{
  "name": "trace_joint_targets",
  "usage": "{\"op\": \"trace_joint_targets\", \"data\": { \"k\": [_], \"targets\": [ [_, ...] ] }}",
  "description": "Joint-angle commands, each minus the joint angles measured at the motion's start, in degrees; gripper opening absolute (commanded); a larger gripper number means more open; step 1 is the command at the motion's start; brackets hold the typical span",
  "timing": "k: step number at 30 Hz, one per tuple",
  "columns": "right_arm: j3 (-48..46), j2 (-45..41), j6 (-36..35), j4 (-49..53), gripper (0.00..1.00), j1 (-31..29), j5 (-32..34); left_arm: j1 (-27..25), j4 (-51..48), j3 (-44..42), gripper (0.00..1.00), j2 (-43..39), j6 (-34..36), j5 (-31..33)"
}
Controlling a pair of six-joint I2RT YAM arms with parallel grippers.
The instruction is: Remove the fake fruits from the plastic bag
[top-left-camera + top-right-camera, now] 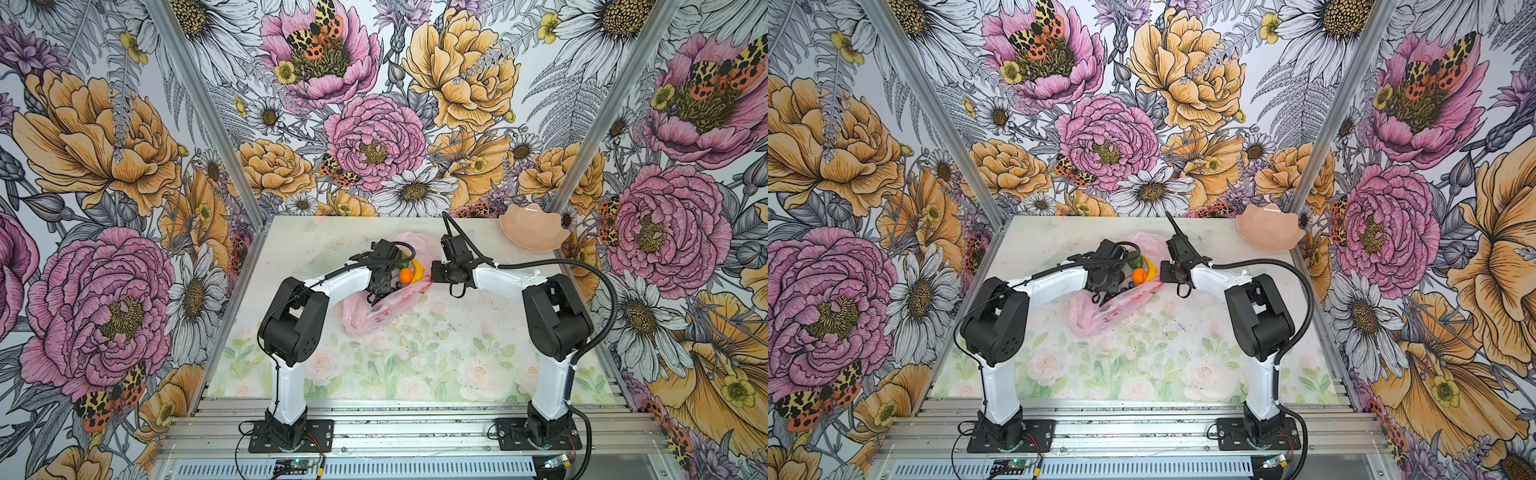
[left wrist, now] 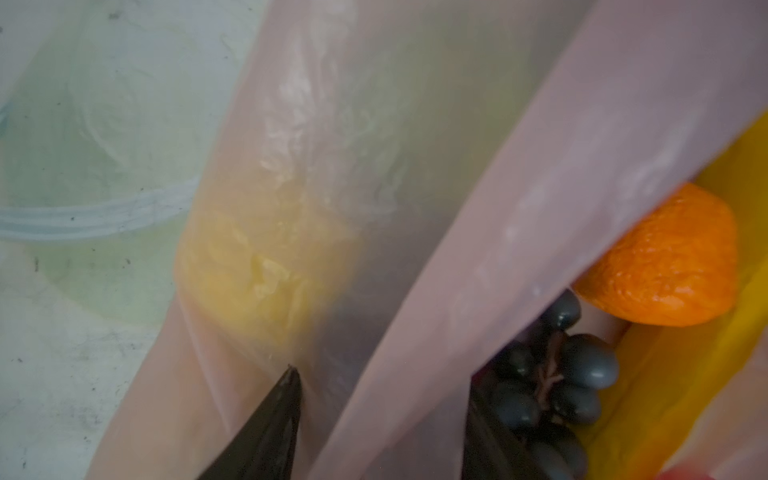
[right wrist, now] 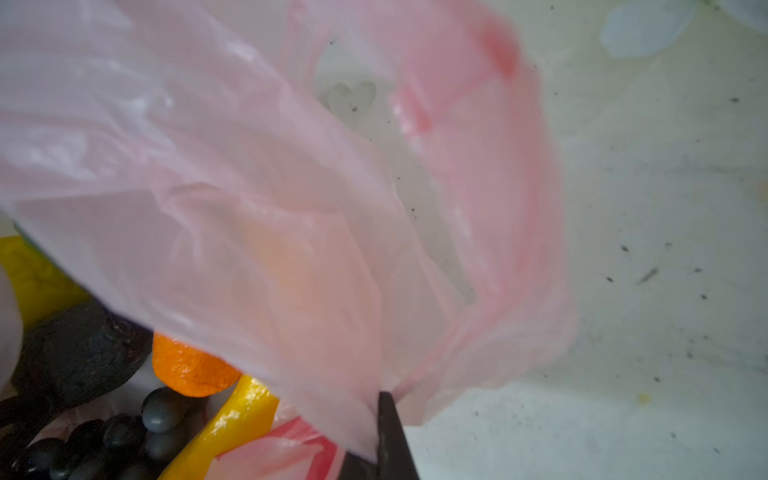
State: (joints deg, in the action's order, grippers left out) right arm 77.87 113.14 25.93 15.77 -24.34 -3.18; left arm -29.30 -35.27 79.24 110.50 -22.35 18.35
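Note:
My right gripper needs to move toward the banana (image 1: pixel 417 272) (image 3: pixel 232 419) next, which is between it and my left gripper, and let go of the bag's edge, because the bag's opening already shows fruit.
The pink plastic bag (image 1: pixel 374 311) lies mid-table with its mouth held up; both top views show it (image 1: pixel 1096 318). My right gripper (image 1: pixel 434 275) is shut on the bag's rim, which bunches at its tip (image 3: pixel 384 399). My left gripper (image 1: pixel 376 297) reaches into the mouth, jaws apart, with a fold of bag film (image 2: pixel 415 291) between them (image 2: pixel 382 374). Inside lie an orange (image 2: pixel 665 266), a dark grape bunch (image 2: pixel 573 382), a yellow banana (image 3: pixel 232 419) and a dark avocado (image 3: pixel 79 353). A yellow lemon (image 2: pixel 249 266) shows dimly through the film.
A peach petal-edged bowl (image 1: pixel 534 232) stands at the back right of the table. Floral walls close in the back and both sides. The two arm bases sit at the front edge.

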Motion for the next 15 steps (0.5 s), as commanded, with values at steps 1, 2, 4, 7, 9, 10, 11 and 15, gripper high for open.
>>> {"op": "trace_joint_targets", "data": {
  "k": [1, 2, 4, 7, 9, 10, 11, 15],
  "targets": [
    [4.91, 4.01, -3.01, -0.67, 0.0, -1.53, -2.18, 2.93, 2.37, -5.31, 0.41, -7.46, -2.02, 1.0],
    [6.21, 4.98, -3.67, -0.66, 0.0, -1.87, -2.64, 3.74, 3.56, -7.22, 0.37, -10.0, -2.57, 0.42],
    [10.01, 8.1, -4.77, -0.64, 0.0, -3.0, -3.66, 5.72, 6.43, -12.04, 0.34, -14.53, -3.88, -1.82],
    [15.37, 11.86, -5.25, -0.46, 0.0, -4.74, -5.49, 7.91, 10.78, -18.81, 0.34, -20.53, -5.09, -5.98],
    [18.95, 14.37, -5.36, 0.08, 0.0, -5.81, -6.21, 9.16, 11.65, -22.23, 0.31, -23.56, -6.39, -9.01],
    [20.83, 15.62, -5.5, 0.39, 0.0, -6.34, -6.39, 9.86, 12.22, -24.02, 0.28, -25.13, -6.97, -9.77],
    [22.46, 16.7, -5.68, 0.68, 0.0, -6.71, -6.48, 10.44, 12.33, -25.56, 0.25, -26.55, -7.51, -10.14],
    [29.01, 21.31, -6.25, 1.85, 0.0, -7.48, -7.35, 13.64, 13.63, -32.06, 0.17, -33.4, -9.53, -11.51]
  ]
}}
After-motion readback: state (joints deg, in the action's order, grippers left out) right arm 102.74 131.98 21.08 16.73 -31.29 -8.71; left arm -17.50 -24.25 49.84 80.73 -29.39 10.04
